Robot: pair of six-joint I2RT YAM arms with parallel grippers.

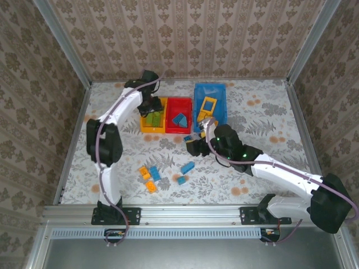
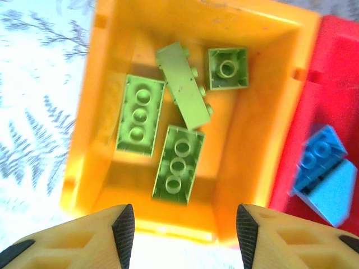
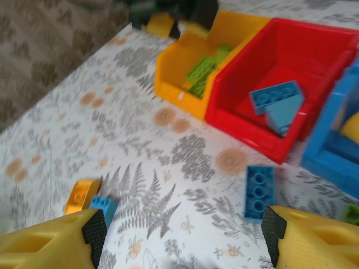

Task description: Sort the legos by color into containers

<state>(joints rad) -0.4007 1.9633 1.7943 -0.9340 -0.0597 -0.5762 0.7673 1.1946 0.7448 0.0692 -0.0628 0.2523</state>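
Note:
My right gripper should next go back and down past the blue legos and close on the unsorted yellow-orange brick on the tabletop, nearest the arm bases.
My left gripper point(image 2: 185, 235) hangs open over the near end of the yellow-orange container point(image 2: 84, 140), with nothing between its fingers. Several green legos point(image 2: 178, 162) lie inside that bin. To its right, the red container point(image 2: 336, 84) holds blue legos point(image 2: 322, 154). In the top view the left gripper point(image 1: 150, 106) sits above the yellow-orange container point(image 1: 143, 126), with the red container point(image 1: 179, 129) and blue container point(image 1: 197, 109) beside it. My right gripper point(image 3: 184, 235) is open well above the table, with a blue lego point(image 3: 259, 190) lying just in front of its right finger.
An orange lego point(image 3: 81, 196) and a blue lego point(image 3: 104, 206) lie by my right gripper's left finger. More loose legos point(image 1: 150, 178) and some blue ones point(image 1: 187, 167) lie on the table in front of the arm bases. A yellow frame piece point(image 1: 208, 105) is in the blue container.

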